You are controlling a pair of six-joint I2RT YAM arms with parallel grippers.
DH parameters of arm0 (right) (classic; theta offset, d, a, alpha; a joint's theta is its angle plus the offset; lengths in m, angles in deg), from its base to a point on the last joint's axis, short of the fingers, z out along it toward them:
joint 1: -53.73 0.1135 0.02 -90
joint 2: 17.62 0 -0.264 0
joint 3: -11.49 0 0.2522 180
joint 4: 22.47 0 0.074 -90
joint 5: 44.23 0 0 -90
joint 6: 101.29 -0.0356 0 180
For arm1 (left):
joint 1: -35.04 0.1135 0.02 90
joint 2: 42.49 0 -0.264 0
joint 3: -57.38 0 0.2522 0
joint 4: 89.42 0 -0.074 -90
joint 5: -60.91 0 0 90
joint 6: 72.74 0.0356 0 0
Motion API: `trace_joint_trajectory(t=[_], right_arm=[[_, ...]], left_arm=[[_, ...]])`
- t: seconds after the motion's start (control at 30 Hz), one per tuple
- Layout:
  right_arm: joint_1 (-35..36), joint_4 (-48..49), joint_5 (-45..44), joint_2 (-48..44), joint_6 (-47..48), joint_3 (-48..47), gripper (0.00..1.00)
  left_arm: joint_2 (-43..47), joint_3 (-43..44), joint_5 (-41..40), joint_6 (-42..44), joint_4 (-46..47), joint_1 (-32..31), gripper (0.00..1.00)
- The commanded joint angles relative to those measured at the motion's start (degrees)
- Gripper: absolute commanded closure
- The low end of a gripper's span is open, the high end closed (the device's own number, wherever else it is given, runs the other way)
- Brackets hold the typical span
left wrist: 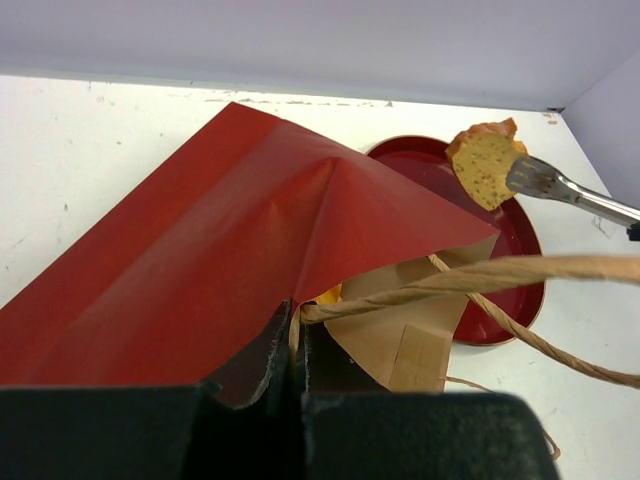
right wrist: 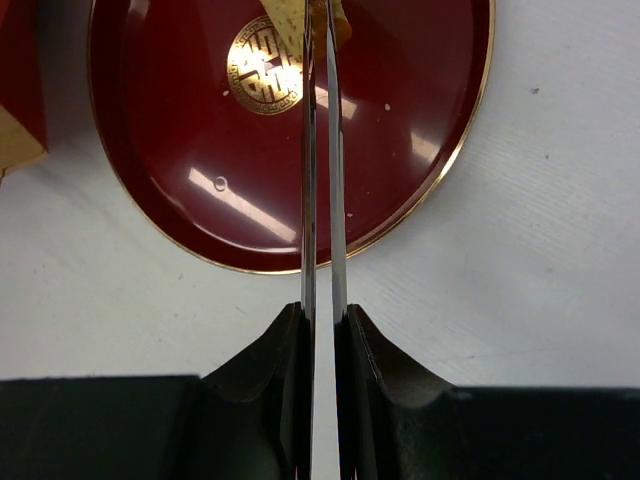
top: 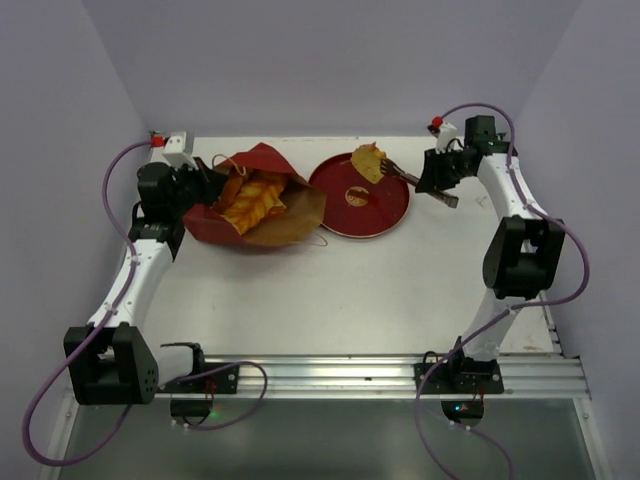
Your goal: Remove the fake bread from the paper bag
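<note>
The right gripper will next bring the metal tongs down toward the far side of the red plate to release the bread wedge, since the bread is still hanging above the plate.
The dark red paper bag lies on its side at the back left, its brown-lined mouth facing the plate. Golden fake bread shows inside the mouth. My left gripper is shut on the bag's cord handle at the bag's rim. My right gripper is shut on metal tongs. The tongs' tips pinch a yellow speckled bread wedge over the far side of the red plate.
A round dark red plate with a gold rim and gold emblem lies right of the bag. A second cord handle trails on the table near the bag's mouth. Walls close in behind and on both sides.
</note>
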Motion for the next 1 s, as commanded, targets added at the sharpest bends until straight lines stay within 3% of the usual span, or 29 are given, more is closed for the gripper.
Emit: trace_joint_trajectory(t=[0.0,0.17,0.67,0.97], right_arm=[[0.04,-2.63,-0.92,3.4,-0.99,-5.58,0.94],[0.13,-3.7,-2.5,7.01,-0.9,-7.78,0.89],[0.13,-3.52,-8.04,9.47,-0.81,-11.56,0.54],[0.13,-2.29,-10.32,7.64,-1.08,-11.74,0.5]], left_arm=[[1.22,-1.64,-1.28,1.03,0.77,0.0,1.0],[1.05,-2.96,-1.37,1.56,1.74,0.0,1.0],[0.96,-3.32,-1.1,2.26,1.83,0.08,0.98],[1.05,-3.4,-1.1,2.79,1.92,0.08,0.98]])
